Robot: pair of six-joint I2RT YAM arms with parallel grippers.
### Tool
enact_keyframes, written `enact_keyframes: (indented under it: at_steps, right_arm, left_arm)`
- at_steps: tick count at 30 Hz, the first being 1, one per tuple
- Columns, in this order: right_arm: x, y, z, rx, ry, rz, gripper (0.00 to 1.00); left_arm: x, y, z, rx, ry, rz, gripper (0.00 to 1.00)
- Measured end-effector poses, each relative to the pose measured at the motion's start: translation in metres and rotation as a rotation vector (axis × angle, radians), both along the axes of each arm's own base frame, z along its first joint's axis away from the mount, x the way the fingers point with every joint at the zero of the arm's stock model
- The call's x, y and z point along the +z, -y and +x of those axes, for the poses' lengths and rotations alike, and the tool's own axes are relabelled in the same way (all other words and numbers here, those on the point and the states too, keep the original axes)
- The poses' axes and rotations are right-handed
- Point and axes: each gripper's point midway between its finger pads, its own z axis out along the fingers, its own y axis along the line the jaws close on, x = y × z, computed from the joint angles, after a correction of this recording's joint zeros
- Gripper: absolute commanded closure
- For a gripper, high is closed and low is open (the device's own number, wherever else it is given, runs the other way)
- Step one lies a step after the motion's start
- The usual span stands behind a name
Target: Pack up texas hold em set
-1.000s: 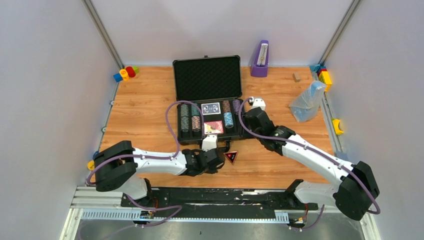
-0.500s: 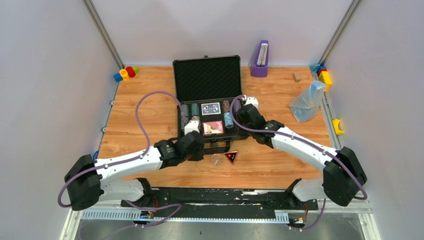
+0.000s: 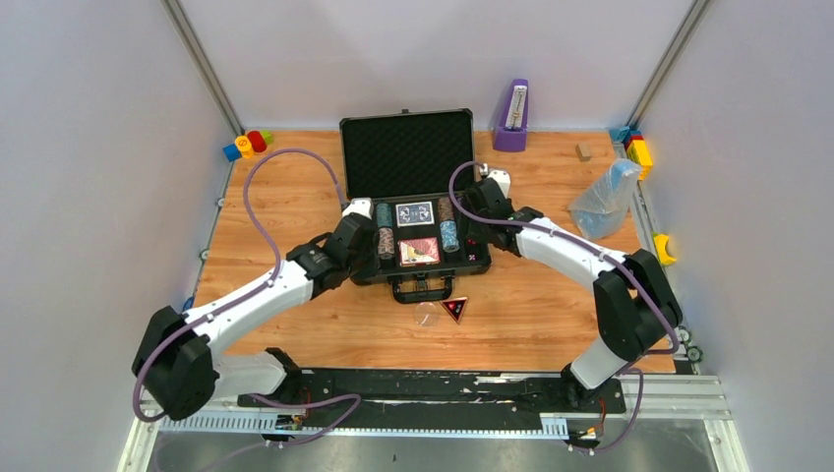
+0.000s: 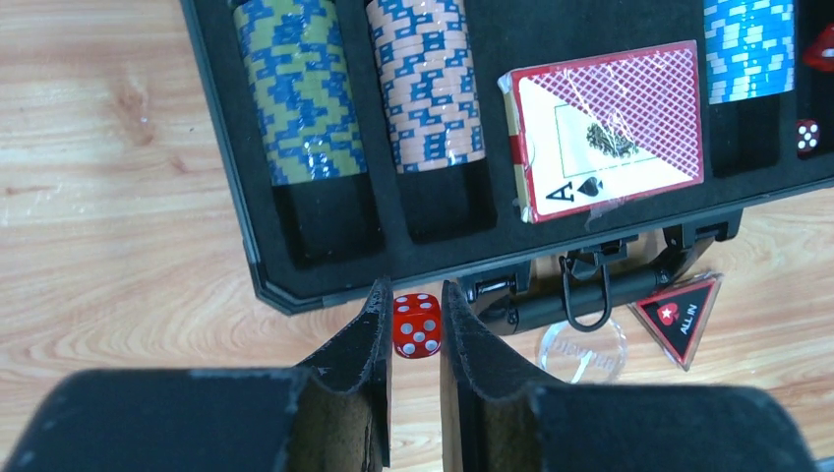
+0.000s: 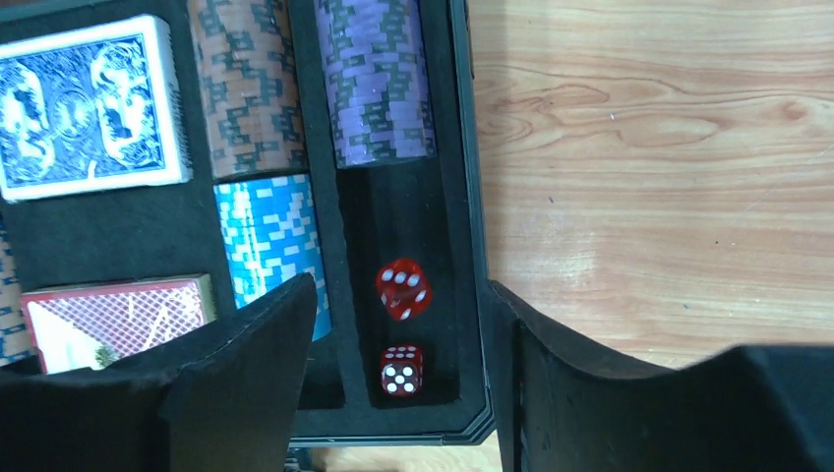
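The near end of the pink chip slot still has space. My left gripper will move toward the red deck next and down to that end of the slot to let go of the die.
The black case lies open at the table's middle, lid up. Its foam tray holds striped chip rolls, a red card deck and a blue deck. My left gripper is shut on a small red die, near the case's left side. My right gripper is open over the tray's right compartment, where two red dice lie below a purple chip roll. The triangular button lies on the table in front of the case handle.
A clear round disc lies beside the button. A purple stand, a small wooden block and a clear plastic bag sit back right. Toy blocks sit in the back corners.
My left arm has swung from the table in front of the case, near the button, up to the case's left side. My right arm has reached further back along the case's right side.
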Motion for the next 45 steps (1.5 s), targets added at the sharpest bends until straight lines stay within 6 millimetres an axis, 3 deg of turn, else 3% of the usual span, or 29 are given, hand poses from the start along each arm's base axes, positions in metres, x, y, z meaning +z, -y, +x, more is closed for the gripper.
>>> enact_keyframes:
  at_steps: [6,10,14,16,20,24,30,35,40,45]
  right_arm:
    - [0.007,-0.007,-0.002,0.037,-0.010,0.043,0.30]
    - [0.018,-0.011,-0.029,0.097,-0.009,0.092,0.13]
    - [0.019,-0.022,-0.073,0.201,-0.022,0.122,0.10]
    - [0.009,-0.028,-0.099,0.264,-0.054,0.119,0.11]
    - [-0.014,-0.039,-0.140,0.358,-0.131,0.106,0.10]
    - [-0.027,-0.048,-0.166,0.421,-0.168,0.084,0.09]
    - [-0.042,-0.048,-0.170,0.422,-0.187,0.027,0.12]
    - [-0.053,-0.042,-0.166,0.395,-0.192,-0.020,0.12]
    - [-0.068,-0.037,-0.165,0.382,-0.221,-0.068,0.10]
    - [-0.073,-0.036,-0.157,0.362,-0.225,-0.093,0.12]
  left_arm:
    - [-0.014,0.012,0.016,-0.049,-0.045,0.045,0.96]
    - [-0.026,0.018,0.018,-0.077,-0.074,0.058,0.91]
    - [-0.035,0.022,0.022,-0.094,-0.085,0.067,0.61]
    - [-0.035,0.026,0.026,-0.107,-0.078,0.067,0.52]
    - [-0.037,0.029,0.031,-0.118,-0.071,0.072,0.37]
    - [-0.035,0.030,0.032,-0.123,-0.065,0.072,0.27]
    - [-0.016,0.024,0.027,-0.123,-0.032,0.058,0.23]
    - [0.018,0.004,0.011,-0.115,0.071,0.023,0.01]
    - [0.042,-0.027,-0.012,-0.084,0.194,-0.010,0.00]
    - [0.053,-0.042,-0.017,-0.056,0.251,0.001,0.00]
